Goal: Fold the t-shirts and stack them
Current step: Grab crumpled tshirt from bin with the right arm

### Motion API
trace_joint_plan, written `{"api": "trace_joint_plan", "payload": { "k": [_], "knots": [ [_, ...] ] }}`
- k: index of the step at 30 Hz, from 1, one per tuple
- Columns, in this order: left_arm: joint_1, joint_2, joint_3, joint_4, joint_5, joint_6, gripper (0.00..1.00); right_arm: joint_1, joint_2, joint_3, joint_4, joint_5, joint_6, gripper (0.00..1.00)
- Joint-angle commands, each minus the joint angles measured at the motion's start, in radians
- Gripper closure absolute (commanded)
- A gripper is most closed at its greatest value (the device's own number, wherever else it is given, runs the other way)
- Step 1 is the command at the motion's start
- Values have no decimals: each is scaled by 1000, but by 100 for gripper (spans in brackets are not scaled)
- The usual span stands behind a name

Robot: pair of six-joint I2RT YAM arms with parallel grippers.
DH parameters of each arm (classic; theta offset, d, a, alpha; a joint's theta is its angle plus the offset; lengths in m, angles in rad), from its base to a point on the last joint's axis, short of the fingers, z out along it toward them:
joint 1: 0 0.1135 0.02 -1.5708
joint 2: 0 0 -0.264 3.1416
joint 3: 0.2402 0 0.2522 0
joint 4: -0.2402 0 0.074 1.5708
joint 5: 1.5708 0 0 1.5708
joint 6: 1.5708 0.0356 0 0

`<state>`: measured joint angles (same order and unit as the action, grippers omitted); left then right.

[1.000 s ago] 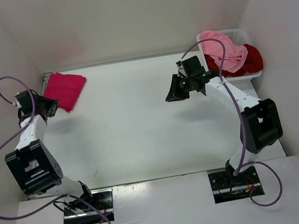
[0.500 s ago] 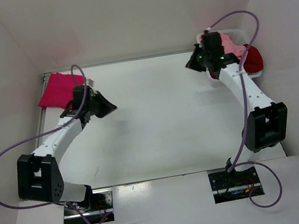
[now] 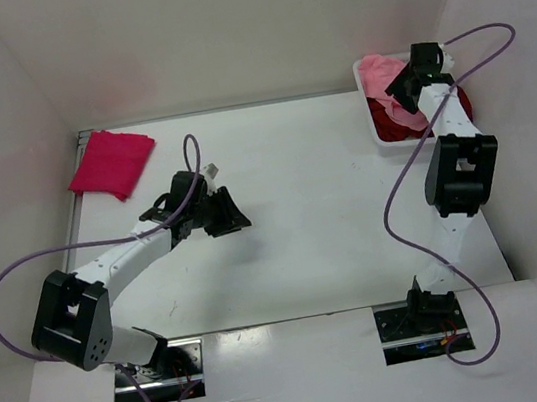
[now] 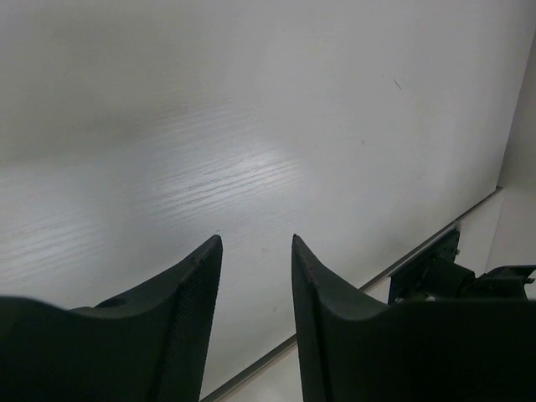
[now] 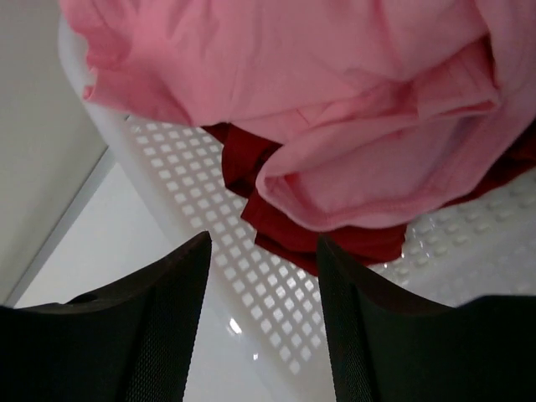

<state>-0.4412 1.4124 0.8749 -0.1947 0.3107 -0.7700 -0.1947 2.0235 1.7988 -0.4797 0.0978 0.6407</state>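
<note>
Next, my right gripper moves down onto the light pink t-shirt's rounded fold [image 5: 275, 179], which lies below its open fingers, because that shirt lies over the dark red one.
A folded crimson-pink t-shirt [image 3: 111, 162] lies at the table's back left corner. A light pink t-shirt [image 3: 378, 71] [image 5: 335, 100] is heaped over a dark red t-shirt [image 3: 400, 123] [image 5: 335, 239] in the white mesh basket [image 3: 377, 132] [image 5: 276, 310] at the back right. My right gripper [image 3: 399, 90] [image 5: 264, 239] hangs open just over the basket, its fingers astride the near edge of both shirts without touching them. My left gripper [image 3: 232, 216] [image 4: 255, 243] is open over bare table near the middle, with nothing between its fingers.
White walls close in the table at the back and on both sides. The table's front edge and an arm's base plate [image 4: 435, 272] show in the left wrist view. The right arm's purple cable [image 3: 487, 37] arcs above the basket.
The left arm swung from beside the folded shirt out to mid-table. The right arm went from the middle of the table back over the basket. Both grippers' jaws now stand wider apart.
</note>
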Motion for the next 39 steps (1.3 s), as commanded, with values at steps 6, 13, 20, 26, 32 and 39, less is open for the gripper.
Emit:
{"api": "trace_joint_plan", "payload": {
  "k": [6, 13, 20, 26, 32, 39],
  "knots": [
    [-2, 65, 22, 20, 54, 38, 52, -6, 196, 270, -31, 43, 45, 39],
    [-2, 94, 55, 20, 34, 29, 50, -6, 317, 384, -99, 74, 77, 42],
    [-2, 103, 85, 11, 14, 9, 50, -6, 324, 354, -105, 85, 106, 45],
    [-2, 103, 85, 11, 5, 9, 50, -6, 290, 273, -75, 73, 73, 60],
    [-2, 112, 94, 11, 5, 9, 50, -6, 242, 240, -30, 52, 71, 99],
    [12, 154, 229, 0, 34, 9, 50, 35, -139, 177, 36, -34, 60, 100]
  ]
}}
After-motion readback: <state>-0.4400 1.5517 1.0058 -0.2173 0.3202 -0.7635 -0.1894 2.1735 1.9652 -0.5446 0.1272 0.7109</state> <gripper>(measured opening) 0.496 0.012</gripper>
